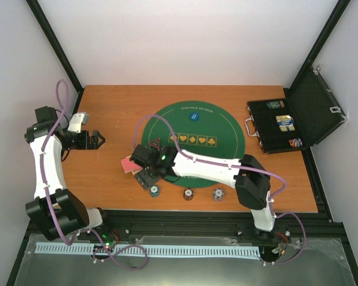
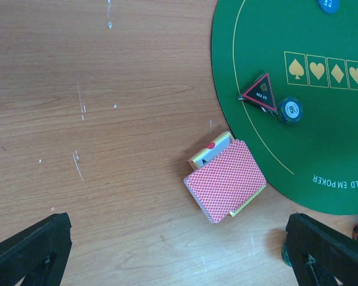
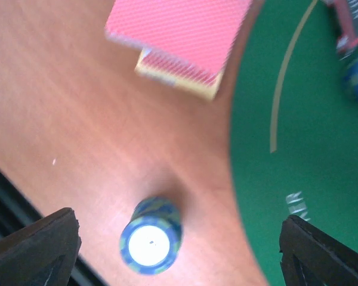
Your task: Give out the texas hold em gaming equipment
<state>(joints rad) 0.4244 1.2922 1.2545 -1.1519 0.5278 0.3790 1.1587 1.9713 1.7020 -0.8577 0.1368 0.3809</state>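
My right gripper draws back next and lowers its open fingers around the blue-and-green chip stack (image 1: 154,190) (image 3: 150,237), since the stack stands below and back of the gripper.
A blue-and-green poker chip stack (image 3: 150,237) stands on the wood between the wide-apart fingers of my right gripper (image 3: 179,253), touching neither; the gripper is open. From above, the right gripper (image 1: 150,180) hovers by that stack (image 1: 154,190). Two more chip stacks (image 1: 188,194) (image 1: 218,193) stand along the front edge. Pink-red-backed cards (image 2: 225,179) lie off the mat's edge. A black triangular marker (image 2: 261,93), a single chip (image 2: 290,110) and a blue button (image 2: 328,5) lie on the mat. My left gripper (image 1: 97,140) is open and holds nothing, over bare wood at the left.
The round green felt mat (image 1: 227,149) covers the table's middle. The open black case (image 1: 286,140) sits at the back right with items inside. My right arm stretches across the mat's front. The table's front edge runs just below the chip stacks.
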